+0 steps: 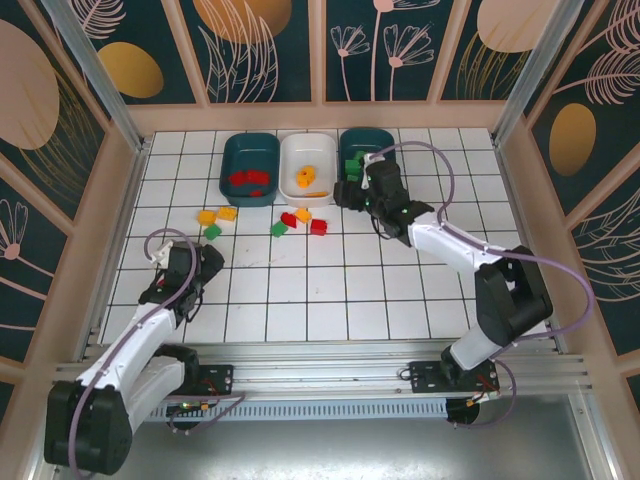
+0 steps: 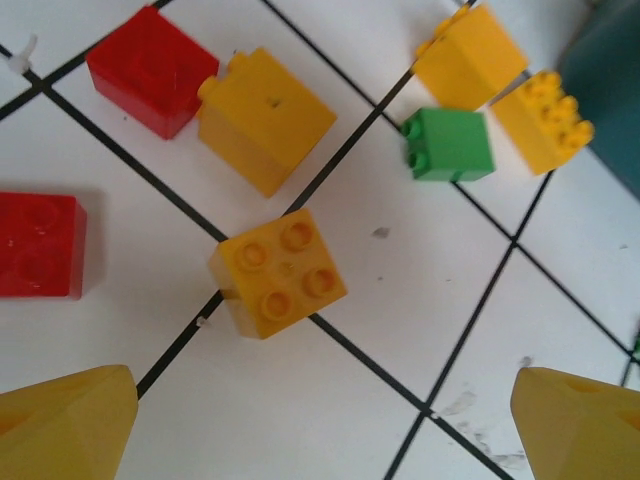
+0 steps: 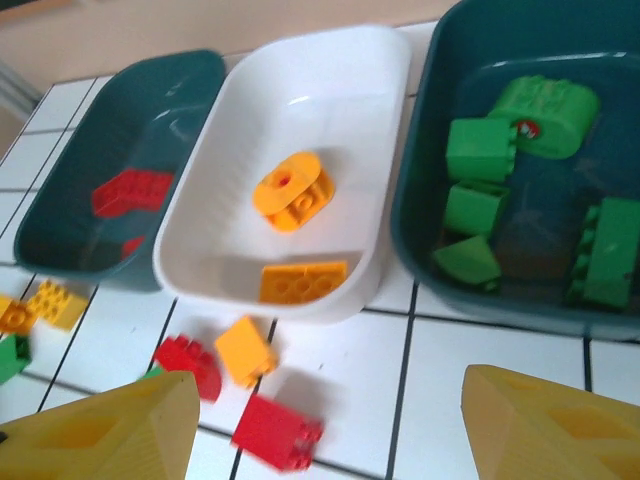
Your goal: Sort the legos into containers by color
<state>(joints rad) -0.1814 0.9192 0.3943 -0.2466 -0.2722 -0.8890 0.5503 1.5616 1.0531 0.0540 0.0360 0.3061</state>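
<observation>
The left gripper lowers over the studded top of the yellow-orange lego (image 2: 287, 272) next, its open fingers straddling it, because bare tile around that lego leaves room for them.
Three containers stand in a row at the back. The left teal tray (image 1: 228, 165) (image 3: 60, 200) holds red legos (image 3: 130, 190). Orange legos (image 3: 292, 190) lie in the white tray (image 1: 290, 150) (image 3: 200, 235), and green legos (image 3: 480, 150) in the right teal tray (image 1: 352, 138) (image 3: 415, 200). Loose on the tiles are a yellow brick (image 2: 278, 272), red bricks (image 2: 150, 70) (image 3: 277, 432), an orange brick (image 3: 245, 350) and a green brick (image 2: 447, 143). My left gripper (image 1: 178, 280) (image 2: 325, 440) is open near the yellow brick. Open and holding nothing, my right gripper (image 1: 350, 195) (image 3: 330, 430) hovers just in front of the white and right teal trays.
More loose bricks lie in two clusters in front of the trays (image 1: 215, 220) (image 1: 300, 222). A wooden frame (image 1: 130, 170) walls the tiled table on three sides. The right arm's cable (image 1: 440, 160) arcs over the back right tiles.
</observation>
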